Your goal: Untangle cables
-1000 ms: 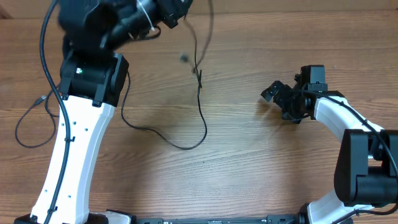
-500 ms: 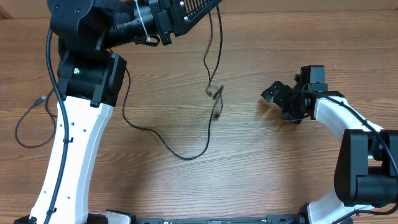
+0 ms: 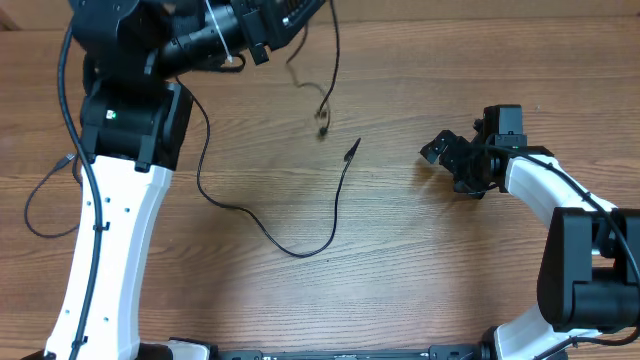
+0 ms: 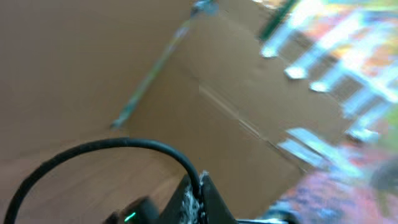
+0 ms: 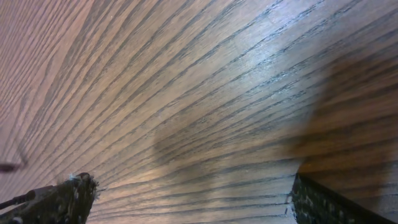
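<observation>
The hanging tip is clear of the second cable, so the left gripper will next tilt and lower to release on bare wood inside the curve point(image 3: 284, 132), which lies below it.
My left gripper point(image 3: 300, 10) is raised at the table's far edge and shut on a thin black cable point(image 3: 333, 55). The cable hangs down, and its plug tip point(image 3: 322, 128) dangles free above the wood. In the left wrist view the cable point(image 4: 93, 149) loops out from between the shut jaws point(image 4: 200, 190). A second black cable point(image 3: 290, 248) lies on the table in a long curve; its plug end point(image 3: 352, 150) is near the hanging tip but apart from it. My right gripper point(image 3: 447, 152) is open and empty at the right, and its two fingers point(image 5: 199, 199) are spread over bare wood.
A thin black cord loop point(image 3: 35, 205) with a small plug lies at the left edge beside the left arm's white link point(image 3: 110, 240). The right arm's white link point(image 3: 545, 195) lies along the right side. The table is wood.
The hanging cable and the one on the table were touching at their ends; now they are apart. The held cable's tip has swung left and up, and the other end lies on the table.
</observation>
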Tool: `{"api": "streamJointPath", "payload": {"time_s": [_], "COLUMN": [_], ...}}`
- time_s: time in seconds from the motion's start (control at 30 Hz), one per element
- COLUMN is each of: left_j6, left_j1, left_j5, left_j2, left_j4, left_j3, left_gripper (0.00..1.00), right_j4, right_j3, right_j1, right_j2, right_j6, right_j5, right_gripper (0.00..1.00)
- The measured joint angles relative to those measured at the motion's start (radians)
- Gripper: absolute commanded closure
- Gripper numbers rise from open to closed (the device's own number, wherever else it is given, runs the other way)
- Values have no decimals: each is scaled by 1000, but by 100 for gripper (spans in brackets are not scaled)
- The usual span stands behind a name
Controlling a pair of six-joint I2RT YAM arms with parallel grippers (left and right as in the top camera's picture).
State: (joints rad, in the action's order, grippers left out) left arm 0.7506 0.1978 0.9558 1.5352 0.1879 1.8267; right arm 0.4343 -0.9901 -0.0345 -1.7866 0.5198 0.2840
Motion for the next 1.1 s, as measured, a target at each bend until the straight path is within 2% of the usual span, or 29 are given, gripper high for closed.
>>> {"api": "streamJointPath", "payload": {"time_s": [0.13, 0.23, 0.33, 0.47, 0.9, 1.1], "left_j6": [-164, -257, -311, -370, -432, -478], "left_j1": [-4, -4, -4, -4, -1, 48], "left_j5": [-206, -413, -587, -713, -790, -800], "left_j2": [0, 3, 11, 48, 249, 323], "left_j4": [315, 474, 564, 621, 611, 604], "left_j3": [-2, -3, -3, -3, -3, -3], "left_gripper": [96, 96, 96, 96, 96, 96], "right_j4": [1, 1, 0, 1, 0, 0], "right_j3": [0, 0, 0, 0, 0, 0], "right_j1": [0, 0, 0, 0, 0, 0], "right_j2": [0, 0, 0, 0, 0, 0], "right_j6": [0, 0, 0, 0, 0, 0], "right_j5": [0, -1, -2, -1, -2, -2], "right_gripper": [0, 0, 0, 0, 0, 0]}}
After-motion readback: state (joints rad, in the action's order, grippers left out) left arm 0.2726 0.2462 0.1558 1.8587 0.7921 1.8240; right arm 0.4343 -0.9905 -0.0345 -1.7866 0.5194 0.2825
